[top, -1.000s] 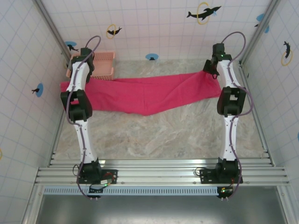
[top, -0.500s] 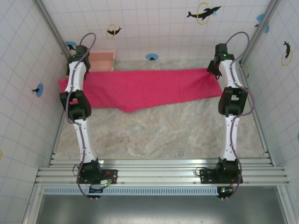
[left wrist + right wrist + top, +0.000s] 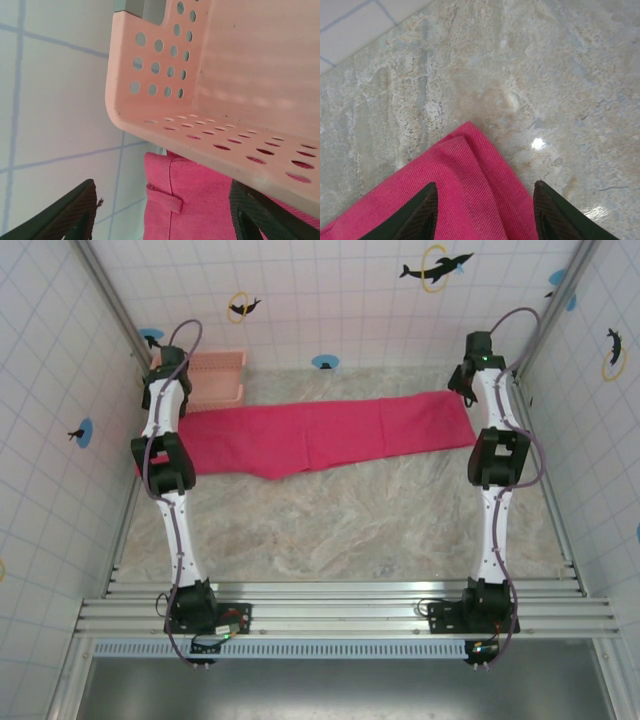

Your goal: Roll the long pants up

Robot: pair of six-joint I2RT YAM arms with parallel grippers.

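Observation:
The right gripper hovers above the far corner of the leg, so it should pull back and down onto the leg's end edge.
The long pants lie flat as a magenta-red band across the back of the table, reaching from the left arm to the right arm. My left gripper stands open over the waist end, where a belt loop shows, just under the corner of the pink basket. My right gripper is open above the folded corner of the leg end. Neither gripper holds the cloth.
The pink basket stands at the back left, against the cloth's far edge. The tiled wall is close beside the left gripper. Bare marble table stretches from the pants toward the arm bases. Metal frame posts rise in both back corners.
Both grippers have opened and let go of the pants. The cloth, held up and stretched between them before, has dropped flat onto the table.

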